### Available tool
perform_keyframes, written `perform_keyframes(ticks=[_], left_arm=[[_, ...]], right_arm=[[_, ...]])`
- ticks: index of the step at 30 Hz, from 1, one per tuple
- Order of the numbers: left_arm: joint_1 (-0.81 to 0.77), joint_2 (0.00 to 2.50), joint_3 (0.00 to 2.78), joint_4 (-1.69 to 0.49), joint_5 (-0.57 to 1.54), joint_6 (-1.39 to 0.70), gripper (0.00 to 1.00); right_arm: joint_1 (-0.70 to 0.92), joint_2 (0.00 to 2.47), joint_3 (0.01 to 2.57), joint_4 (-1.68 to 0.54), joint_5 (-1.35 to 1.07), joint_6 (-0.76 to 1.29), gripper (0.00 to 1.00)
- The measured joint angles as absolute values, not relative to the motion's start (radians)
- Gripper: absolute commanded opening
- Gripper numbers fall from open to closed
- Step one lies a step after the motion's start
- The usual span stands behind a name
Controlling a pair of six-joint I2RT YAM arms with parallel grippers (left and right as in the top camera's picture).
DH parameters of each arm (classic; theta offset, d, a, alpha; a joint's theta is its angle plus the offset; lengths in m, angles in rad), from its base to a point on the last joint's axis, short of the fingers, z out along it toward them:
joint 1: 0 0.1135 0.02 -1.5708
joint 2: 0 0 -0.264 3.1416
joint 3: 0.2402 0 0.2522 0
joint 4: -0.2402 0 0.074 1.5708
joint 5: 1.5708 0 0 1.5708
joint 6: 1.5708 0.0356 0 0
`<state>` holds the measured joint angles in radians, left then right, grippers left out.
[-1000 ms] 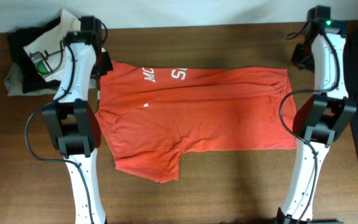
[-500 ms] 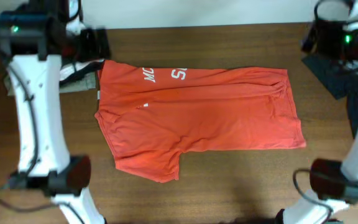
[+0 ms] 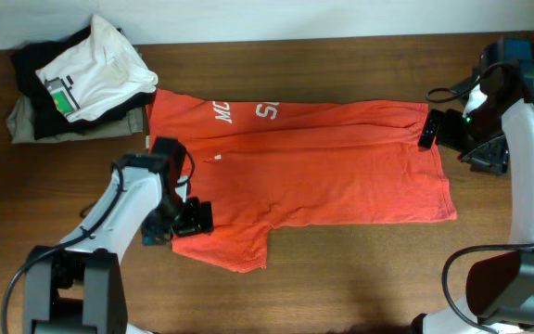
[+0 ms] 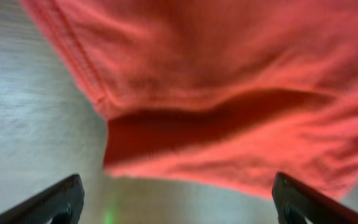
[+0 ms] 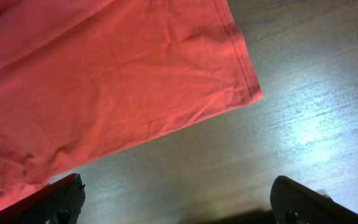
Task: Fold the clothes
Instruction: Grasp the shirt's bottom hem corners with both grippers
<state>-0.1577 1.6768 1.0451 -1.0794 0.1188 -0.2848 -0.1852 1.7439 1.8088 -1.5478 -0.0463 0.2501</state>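
My open left gripper moves down toward the tabletop onto the sleeve's near edge (image 3: 186,250) (image 4: 151,172) by its loose corner next, since the fingers still stand above the cloth.
The clothes, a red-orange T-shirt (image 3: 313,172) with white lettering near its far edge, lie folded lengthways across the wooden table (image 3: 360,269). My left gripper (image 3: 176,224) stands open at the shirt's near-left sleeve. In the left wrist view the sleeve edge (image 4: 185,143) lies just ahead of the open left gripper (image 4: 179,208), with bare wood between the fingers. My right gripper (image 3: 457,141) stands open at the shirt's right hem. In the right wrist view the hem corner (image 5: 244,87) lies ahead of the open right gripper (image 5: 179,205), which holds nothing.
A pile of other garments sits at the far left corner, a white shirt with a green-black patch (image 3: 91,70) on top of dark ones (image 3: 35,70). Bare wood runs along the near edge in front of the T-shirt.
Both arms came away from the far edge and both grippers opened. The left one came nearer to the near-left sleeve, the right one rose above the right hem, whose near corner the arm no longer hides.
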Motion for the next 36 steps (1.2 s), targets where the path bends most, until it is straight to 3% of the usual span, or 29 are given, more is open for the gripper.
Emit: perform_keyframes(ticks=[1,2,8,9,11,12,16,20,22,26,28,31,35,36], left_arm=[[-0.158,1.677,1.0,-1.04,0.122,-0.289,0.89],[-0.158,1.677,0.967,-1.008,0.125,-0.293,0.79],[-0.158,1.677,0.905,-0.955,0.125,-0.3,0.58],[-0.158,1.677,0.903,-0.944,0.125,-0.301,0.46],[-0.158,1.677,0.894,-0.922,0.124,-0.304,0.04],[-0.158,1.677,0.891,-0.913,0.125,-0.303,0.01],[-0.158,1.677,0.889,-0.905,0.125,-0.305,0.01],[-0.158,1.677,0.887,-0.929,0.125,-0.308,0.01],[-0.158,1.677,0.887,-0.961,0.125,-0.308,0.01],[-0.158,1.677,0.887,-0.956,0.125,-0.311,0.01],[-0.158,1.677,0.887,-0.957,0.125,-0.311,0.01],[-0.158,1.677,0.887,-0.957,0.125,-0.311,0.01],[-0.158,1.677,0.887,-0.969,0.126,-0.311,0.01],[-0.158,1.677,0.887,-0.97,0.128,-0.311,0.01]], right_arm=[[-0.185,1.744,1.808,-1.549,-0.045,0.25,0.99],[-0.185,1.744,1.797,-1.547,-0.044,0.25,0.99],[-0.185,1.744,1.723,-1.519,-0.042,0.252,0.99],[-0.185,1.744,1.715,-1.504,-0.041,0.261,0.99],[-0.185,1.744,1.71,-1.477,-0.041,0.287,0.99],[-0.185,1.744,1.71,-1.475,-0.027,0.309,0.99],[-0.185,1.682,1.649,-1.501,0.047,0.367,0.99],[-0.215,1.464,1.19,-1.282,0.062,0.424,0.99],[-0.343,1.464,1.066,-1.131,-0.012,0.43,0.99],[-0.545,1.464,1.036,-1.034,-0.055,0.408,0.98],[-0.547,1.467,1.035,-0.997,-0.059,0.407,0.83],[-0.53,1.547,1.034,-0.967,-0.073,0.404,0.8],[-0.522,1.682,1.033,-0.897,-0.099,0.403,0.67],[-0.522,1.714,1.03,-0.884,-0.109,0.401,0.57]])
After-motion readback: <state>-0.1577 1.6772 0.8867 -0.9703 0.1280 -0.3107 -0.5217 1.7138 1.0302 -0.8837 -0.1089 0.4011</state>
